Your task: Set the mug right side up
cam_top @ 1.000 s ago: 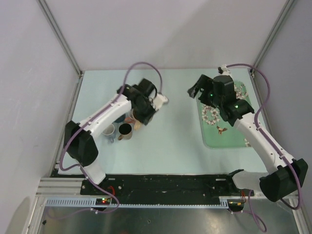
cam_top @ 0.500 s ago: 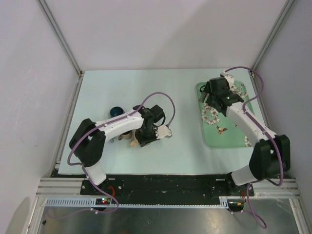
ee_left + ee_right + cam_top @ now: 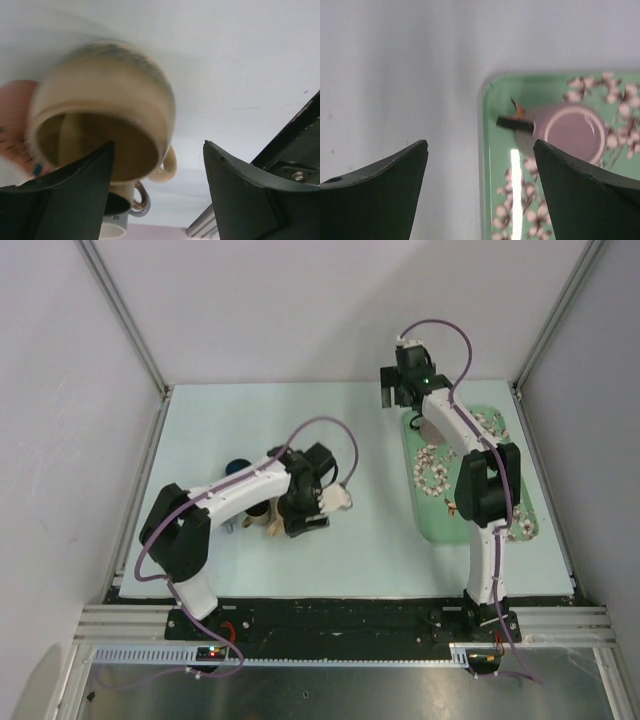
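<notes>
The overturned mug's dark handle sticks out below the right gripper and to its right in the top view, so the gripper should move over there, turn and lower around the handle.
In the right wrist view a pink mug [image 3: 572, 131] stands upside down, base up, in the far left corner of a green flowered tray [image 3: 497, 170]; a dark handle sticks out to its left. My right gripper [image 3: 480, 142] hangs open above the tray's left rim, beside the mug and apart from it; from above it [image 3: 392, 395] sits at the tray's far corner. My left gripper [image 3: 159, 145] is open. A blurred beige mug [image 3: 105, 105] is tilted just past its left finger [image 3: 75, 195], mouth toward the camera. Whether they touch I cannot tell.
More mugs crowd behind the beige one, among them a white mug with a brown handle [image 3: 131, 200]. From above, the cluster [image 3: 262, 518] lies left of my left gripper [image 3: 292, 518], with a dark blue mug [image 3: 238, 468] farther back. The tray [image 3: 495, 505] fills the right side.
My left gripper came nearer, down beside the mug cluster, and its jaws have opened. The right arm swung back and stretched to the tray's far left corner.
</notes>
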{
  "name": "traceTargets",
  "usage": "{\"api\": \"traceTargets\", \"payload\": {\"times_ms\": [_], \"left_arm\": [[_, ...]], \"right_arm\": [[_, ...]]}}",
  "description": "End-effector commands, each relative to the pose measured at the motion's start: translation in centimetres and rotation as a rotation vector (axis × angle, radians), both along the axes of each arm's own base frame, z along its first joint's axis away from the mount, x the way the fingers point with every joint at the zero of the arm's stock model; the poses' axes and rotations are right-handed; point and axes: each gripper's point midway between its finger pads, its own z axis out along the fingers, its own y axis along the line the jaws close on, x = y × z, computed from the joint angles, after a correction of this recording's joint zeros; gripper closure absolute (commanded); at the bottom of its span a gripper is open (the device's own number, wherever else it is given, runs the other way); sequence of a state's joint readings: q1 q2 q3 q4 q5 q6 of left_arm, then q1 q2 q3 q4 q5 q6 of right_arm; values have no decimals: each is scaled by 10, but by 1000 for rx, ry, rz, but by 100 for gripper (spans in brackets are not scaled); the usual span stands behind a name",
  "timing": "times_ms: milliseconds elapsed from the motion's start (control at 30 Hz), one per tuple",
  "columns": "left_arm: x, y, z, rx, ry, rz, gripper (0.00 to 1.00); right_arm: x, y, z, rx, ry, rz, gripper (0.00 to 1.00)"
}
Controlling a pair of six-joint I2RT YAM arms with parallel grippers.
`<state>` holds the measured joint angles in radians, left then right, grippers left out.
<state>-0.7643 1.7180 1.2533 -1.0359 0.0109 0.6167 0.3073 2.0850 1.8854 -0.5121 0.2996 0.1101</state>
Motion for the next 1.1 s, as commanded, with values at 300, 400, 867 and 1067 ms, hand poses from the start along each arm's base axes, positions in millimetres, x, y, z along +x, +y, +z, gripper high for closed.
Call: {"api": "traceTargets", "payload": {"times_ms": [300, 400, 867, 1067], "left_arm": [[12, -19, 134, -336, 54, 163, 16], [21, -9, 136, -337, 45, 210, 16], [25, -1, 133, -325, 43, 233, 17], [23, 1, 129, -313, 48, 230, 17]], "right_arm": [[35, -6, -65, -282, 216, 395, 1], [31, -24, -81, -309, 267, 393, 0], [-71, -43, -113, -407, 528, 407, 13], [-111, -70, -100, -417, 508, 262, 15]]}}
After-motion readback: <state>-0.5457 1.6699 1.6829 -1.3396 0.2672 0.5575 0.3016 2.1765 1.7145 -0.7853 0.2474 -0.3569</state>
